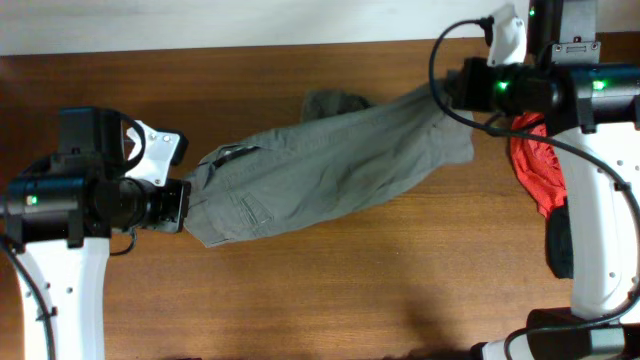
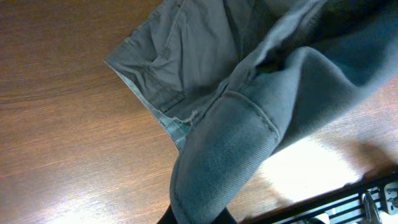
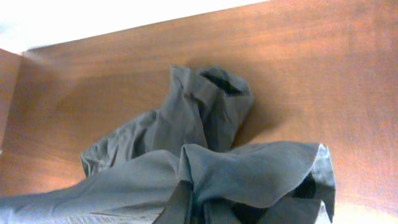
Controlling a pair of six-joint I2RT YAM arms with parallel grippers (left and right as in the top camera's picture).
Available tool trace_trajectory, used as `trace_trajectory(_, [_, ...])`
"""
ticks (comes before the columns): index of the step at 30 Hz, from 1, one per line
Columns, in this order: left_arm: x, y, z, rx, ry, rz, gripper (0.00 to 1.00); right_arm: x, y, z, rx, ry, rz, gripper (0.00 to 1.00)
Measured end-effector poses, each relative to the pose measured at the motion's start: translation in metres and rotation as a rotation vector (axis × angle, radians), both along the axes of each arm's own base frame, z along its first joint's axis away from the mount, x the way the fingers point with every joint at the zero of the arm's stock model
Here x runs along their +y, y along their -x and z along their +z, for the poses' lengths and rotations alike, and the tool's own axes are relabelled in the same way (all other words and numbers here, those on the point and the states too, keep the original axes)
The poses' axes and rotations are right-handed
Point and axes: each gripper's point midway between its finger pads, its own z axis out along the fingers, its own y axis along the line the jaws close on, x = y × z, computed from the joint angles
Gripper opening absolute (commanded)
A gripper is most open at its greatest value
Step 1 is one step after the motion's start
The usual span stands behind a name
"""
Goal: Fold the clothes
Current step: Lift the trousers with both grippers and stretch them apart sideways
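Observation:
My right gripper is going to move up, then down and outward onto bare wood by the pale wall (image 1: 408, 60) and let go, since the loose trouser leg lies crumpled behind the trousers (image 1: 320, 170).
The grey-olive cargo trousers (image 1: 320, 170) hang stretched across the table between my two grippers, waistband and pocket at the left, leg ends at the right. My left gripper (image 1: 185, 205) is shut on the waistband end; in the left wrist view the cloth (image 2: 249, 124) runs out of the jaws (image 2: 198, 219). My right gripper (image 1: 452, 92) is shut on the leg end; in the right wrist view bunched cloth (image 3: 205, 130) covers the jaws (image 3: 205, 214). A loose leg end (image 1: 335, 100) lies on the table behind.
A red garment (image 1: 535, 165) lies at the right edge under my right arm. Something black (image 1: 558, 240) sits beside it. The brown wooden table (image 1: 330, 290) has bare wood in front. A pale wall (image 1: 250, 20) borders the far edge.

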Motion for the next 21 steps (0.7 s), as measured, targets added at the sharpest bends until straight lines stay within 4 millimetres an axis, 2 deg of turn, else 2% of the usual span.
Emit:
trace_trajectory(3, [0.001, 0.001, 0.001, -0.003, -0.005, 0.003, 0.01, 0.015, -0.01, -0.004, -0.015, 0.006, 0.031, 0.04])
trace_trajectory(7, [0.006, -0.001, 0.001, -0.011, -0.029, 0.021, 0.01, 0.03, -0.031, -0.024, -0.009, 0.016, 0.058, 0.04])
trace_trajectory(9, [0.009, -0.009, 0.003, -0.04, -0.041, 0.037, 0.01, 0.033, -0.042, -0.029, -0.021, 0.016, 0.062, 0.04])
trace_trajectory(12, [0.013, -0.025, 0.011, -0.114, -0.055, 0.06, 0.01, 0.034, -0.055, -0.023, -0.078, 0.012, 0.06, 0.04])
trace_trajectory(16, [0.016, -0.039, 0.018, -0.176, -0.064, 0.077, 0.01, 0.034, -0.059, -0.019, -0.101, 0.01, 0.058, 0.04])
trace_trajectory(21, [0.018, -0.04, 0.023, -0.186, -0.071, 0.088, 0.01, 0.033, -0.057, -0.02, -0.092, 0.011, 0.055, 0.04])
